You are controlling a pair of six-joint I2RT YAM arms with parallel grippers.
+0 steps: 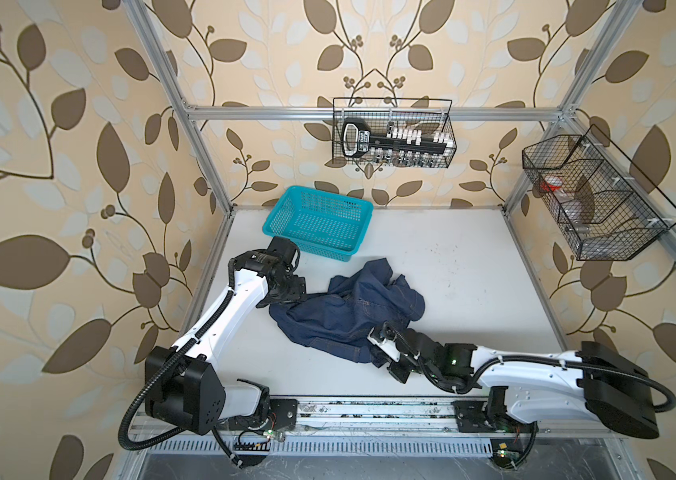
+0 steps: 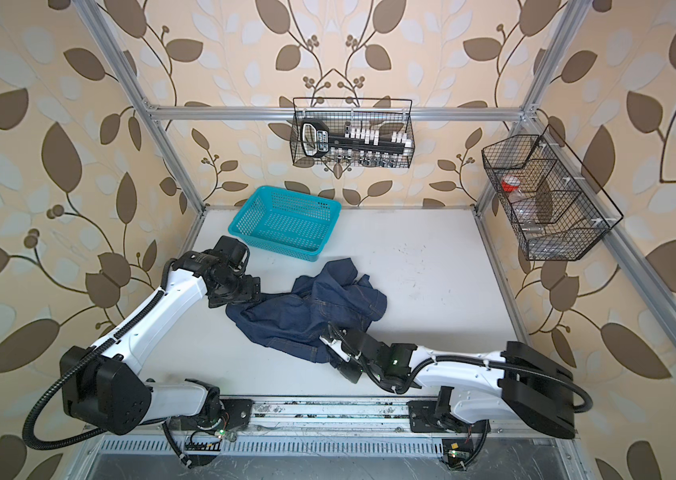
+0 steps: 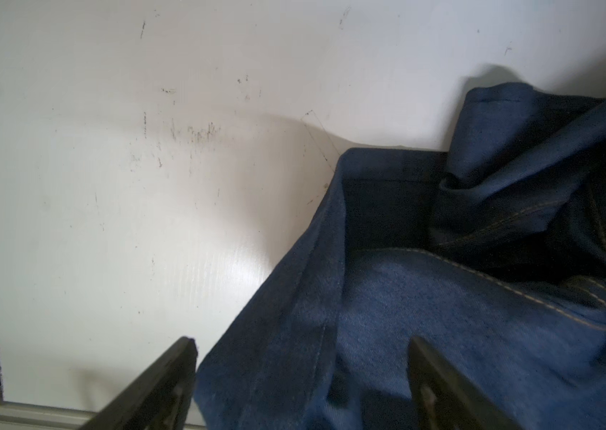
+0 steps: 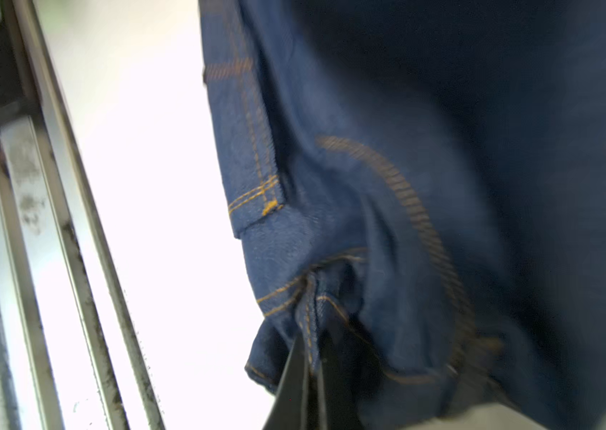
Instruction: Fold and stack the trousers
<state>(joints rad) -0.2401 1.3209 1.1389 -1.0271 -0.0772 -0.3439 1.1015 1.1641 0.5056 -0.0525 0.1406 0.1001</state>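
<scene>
I will next lower my open left gripper onto the folded edge at the heap's end [image 1: 279, 310] [image 3: 296, 301] and close it there, because that fold is just below its spread fingers.
The trousers [image 1: 349, 311] [image 2: 311, 316], dark blue denim with orange stitching, lie in a crumpled heap in the middle of the white table [image 1: 473, 270]. My left gripper [image 1: 282, 297] [image 3: 301, 342] is at the heap's left edge, open wide, with a folded denim edge [image 3: 316, 298] lying between its fingers [image 3: 178, 365]. At the heap's near right side, my right gripper [image 1: 376, 345] [image 4: 312, 335] is shut on a stitched seam of the trousers [image 4: 331, 208]. The cloth bunches around its fingertips.
A teal plastic basket [image 1: 311, 247] [image 2: 278, 245] stands behind the heap at the back left, close to the left arm's wrist. Two black wire baskets hang above, one on the back rail [image 1: 392, 133] and one on the right [image 1: 594, 199]. A metal rail [image 1: 369, 409] runs along the table's front edge.
</scene>
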